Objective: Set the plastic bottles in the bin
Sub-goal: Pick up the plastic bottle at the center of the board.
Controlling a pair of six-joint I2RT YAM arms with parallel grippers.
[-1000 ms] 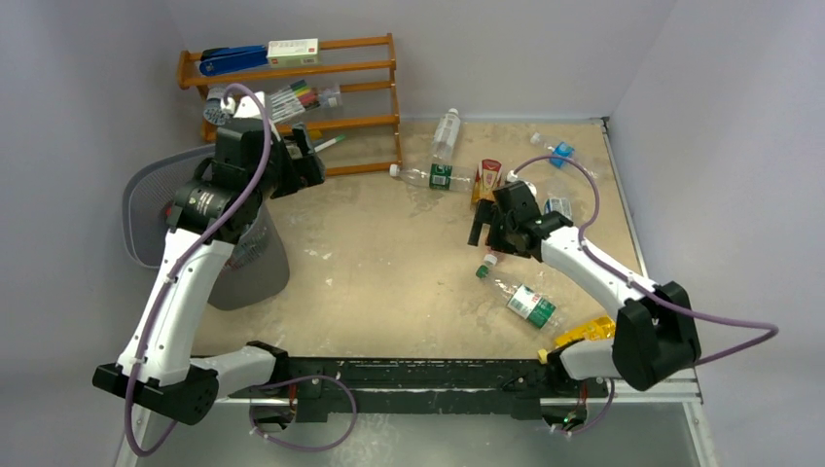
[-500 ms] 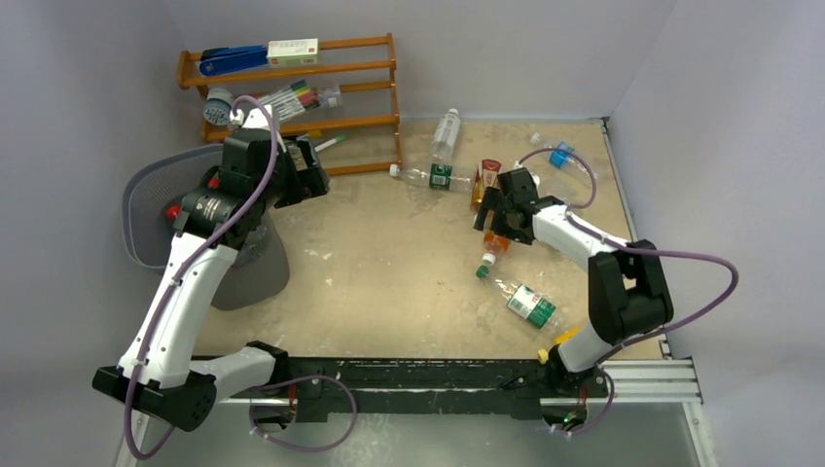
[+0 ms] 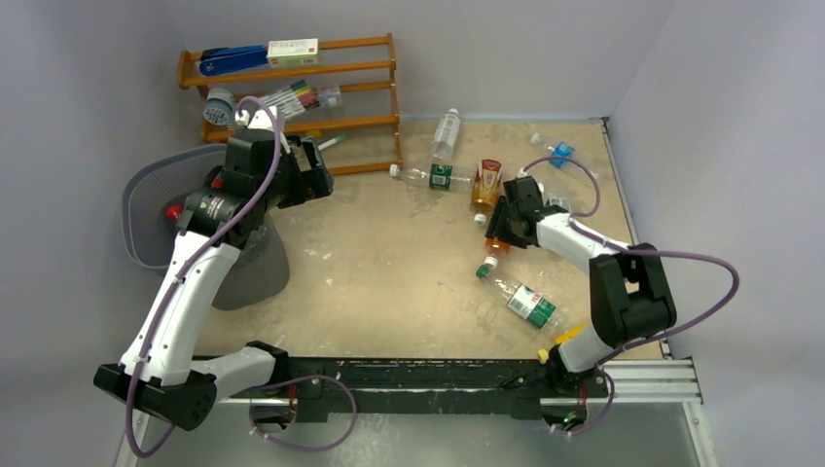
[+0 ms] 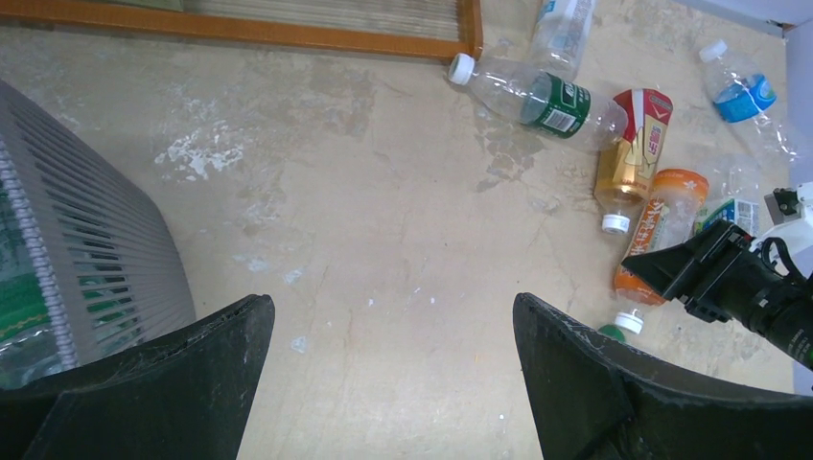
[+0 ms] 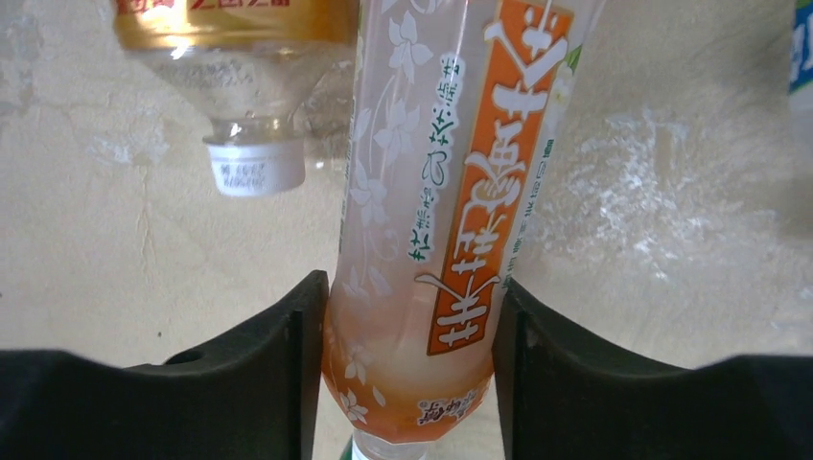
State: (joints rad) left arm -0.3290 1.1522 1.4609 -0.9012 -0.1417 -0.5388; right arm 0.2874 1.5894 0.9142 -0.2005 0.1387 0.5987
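Note:
Next, my left gripper will move from the bin to the right in the top view, onto the orange bottle's bottom end [image 4: 682,183], which the right gripper leaves free.
An orange-labelled plastic bottle [image 5: 451,240] lies on the table, and my right gripper [image 5: 412,374] is shut on its lower part, one finger pressed to each side. From above, that gripper [image 3: 499,232] sits right of centre over the orange bottle [image 3: 495,244]. My left gripper [image 4: 391,305] hangs open and empty beside the grey bin [image 3: 141,209], whose slatted wall [image 4: 96,268] shows bottles inside. Loose bottles: an amber one with a red label [image 3: 487,183], two clear ones [image 3: 433,176] [image 3: 446,133], a blue-labelled one [image 3: 556,150], a green-labelled one [image 3: 523,300].
An orange wooden rack [image 3: 365,97] with markers and boxes stands at the back left, next to the bin. A yellow bottle [image 3: 576,336] lies by the right arm's base. Grey walls close the table at the back and the right.
My right gripper has moved onto the orange-labelled bottle and closed on it. The left arm has shifted only slightly to the right and stays open.

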